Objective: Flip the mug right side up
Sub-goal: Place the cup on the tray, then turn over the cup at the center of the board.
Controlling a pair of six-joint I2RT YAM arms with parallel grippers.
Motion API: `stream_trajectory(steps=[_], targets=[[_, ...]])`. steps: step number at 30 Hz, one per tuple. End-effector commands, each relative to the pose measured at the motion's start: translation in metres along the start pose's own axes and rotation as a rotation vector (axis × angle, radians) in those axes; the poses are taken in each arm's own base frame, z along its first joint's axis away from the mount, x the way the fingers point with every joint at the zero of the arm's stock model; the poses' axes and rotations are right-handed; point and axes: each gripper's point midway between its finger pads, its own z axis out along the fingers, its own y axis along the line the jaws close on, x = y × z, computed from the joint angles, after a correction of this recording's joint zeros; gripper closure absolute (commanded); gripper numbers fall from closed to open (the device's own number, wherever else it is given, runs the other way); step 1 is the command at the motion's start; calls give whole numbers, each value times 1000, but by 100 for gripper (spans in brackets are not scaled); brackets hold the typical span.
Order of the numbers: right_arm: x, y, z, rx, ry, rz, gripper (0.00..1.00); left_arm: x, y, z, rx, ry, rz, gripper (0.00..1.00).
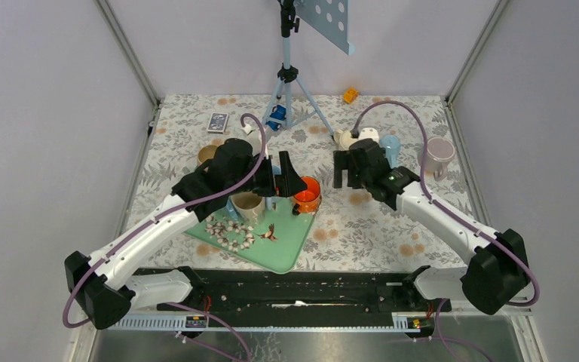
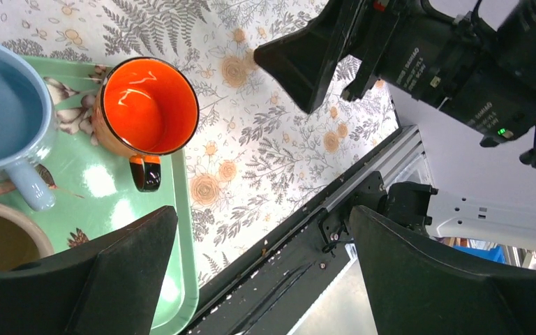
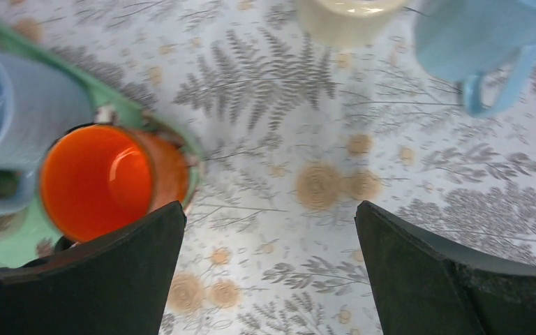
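Note:
The light blue mug's handle sticks out over open cloth, so my right gripper next needs to move outward and down onto it, toward the right in the top view.
The orange mug [image 1: 307,194] stands mouth up on the right corner of the green tray [image 1: 286,241], its black handle [image 2: 145,173] pointing toward the near edge. In the left wrist view the mug [image 2: 146,105] lies up and to the left of my open left gripper [image 2: 262,213], apart from both fingers. From above, my left gripper [image 1: 281,181] hovers just left of the mug with nothing in it. My right gripper [image 1: 350,172] is open over the flowered cloth to the mug's right. Its wrist view shows the mug [image 3: 101,178] beside the left finger and bare cloth between the jaws of the right gripper [image 3: 269,206].
A blue mug [image 2: 0,112] and a beige mug [image 1: 247,204] share the tray. A cream mug [image 3: 349,17], a light blue mug [image 3: 481,35] and a lavender mug [image 1: 439,154] stand at the back right. A tripod [image 1: 288,75] rises at the back centre, a card box [image 1: 217,121] to its left.

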Motion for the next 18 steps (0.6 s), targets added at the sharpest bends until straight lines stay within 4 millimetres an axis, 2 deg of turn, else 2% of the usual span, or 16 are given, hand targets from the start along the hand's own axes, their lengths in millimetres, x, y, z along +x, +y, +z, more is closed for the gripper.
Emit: stream_trajectory(steps=[1,6,11,16,18], targets=[[-13,-41,2,100,-50,100,0,-28,-19,-2,58,-99,76,1],[-22,-85,14,216,-81,163,0,-26,-19,-1,68,-89,104,1],[-30,-106,30,207,-106,169,0,-22,-22,-1,94,-72,117,1],[-35,-136,42,202,-104,217,0,-18,-20,-3,98,-69,122,1],[-36,-139,49,184,-108,200,0,-17,-20,-4,99,-68,126,1]])
